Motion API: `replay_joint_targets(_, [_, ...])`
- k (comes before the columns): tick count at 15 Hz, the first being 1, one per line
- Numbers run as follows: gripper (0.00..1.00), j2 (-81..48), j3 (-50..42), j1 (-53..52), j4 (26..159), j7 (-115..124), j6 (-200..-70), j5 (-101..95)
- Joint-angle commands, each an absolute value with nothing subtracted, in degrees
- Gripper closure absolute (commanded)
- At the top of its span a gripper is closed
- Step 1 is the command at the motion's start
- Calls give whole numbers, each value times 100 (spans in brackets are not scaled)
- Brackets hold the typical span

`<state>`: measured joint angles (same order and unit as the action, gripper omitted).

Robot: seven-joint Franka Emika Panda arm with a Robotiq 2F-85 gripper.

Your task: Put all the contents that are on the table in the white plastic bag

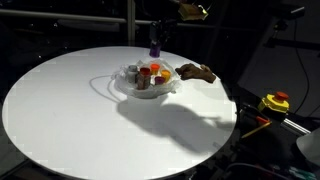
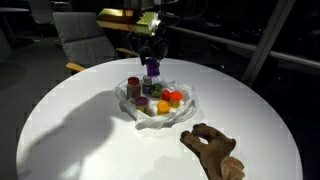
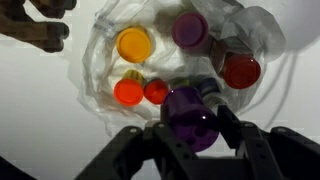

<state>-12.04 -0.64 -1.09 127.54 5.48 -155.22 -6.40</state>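
My gripper will move down into the bag's open gap [image 2: 154, 99] next to the purple-topped item and let go of the purple cup [image 2: 152, 68] there, because that gap is below my gripper.
My gripper [image 3: 192, 122] is shut on the purple cup [image 3: 188, 112], with a dark finger on each side of it. It hangs just above the white plastic bag [image 3: 95, 70], which lies open and crumpled on the white table [image 1: 60, 110]. Inside the bag I see an orange-lidded jar [image 3: 134, 44], a purple-topped item [image 3: 190, 28], a red ball [image 3: 241, 70] and small orange and red toys [image 3: 128, 92]. In both exterior views the purple cup [image 2: 152, 68] [image 1: 155, 48] hangs over the far side of the bag [image 2: 150, 112] [image 1: 150, 88]. A brown lumpy piece [image 2: 215, 150] lies on the table beside the bag.
The brown lumpy piece [image 1: 197, 72] sits near the table's edge. A chair [image 2: 85, 40] stands behind the table. A yellow and red device [image 1: 275, 102] sits off the table to one side. Dark surroundings ring the round top.
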Motion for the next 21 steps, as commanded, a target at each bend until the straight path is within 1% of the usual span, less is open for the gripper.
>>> replay_joint_targets(1, [73,-1828,-98,-59,12380,397,-15464,-536])
replay_joint_targets(6, [74,-2513,-161,19,12165,356,-15846,-506])
replay_joint_targets(13, [74,-2888,134,366,11984,-98,-15960,16])
replay_joint_targets(14, [24,-2912,200,430,11967,-174,-15952,120])
replay_joint_targets(15, [23,-2896,265,499,11976,-261,-15935,225])
replay_joint_targets(18, [4,-2484,456,704,12171,-489,-15909,515])
replay_joint_targets(19, [0,-2203,536,803,12324,-579,-15866,641])
replay_joint_targets(21, [0,-1622,461,837,12651,-665,-15689,660])
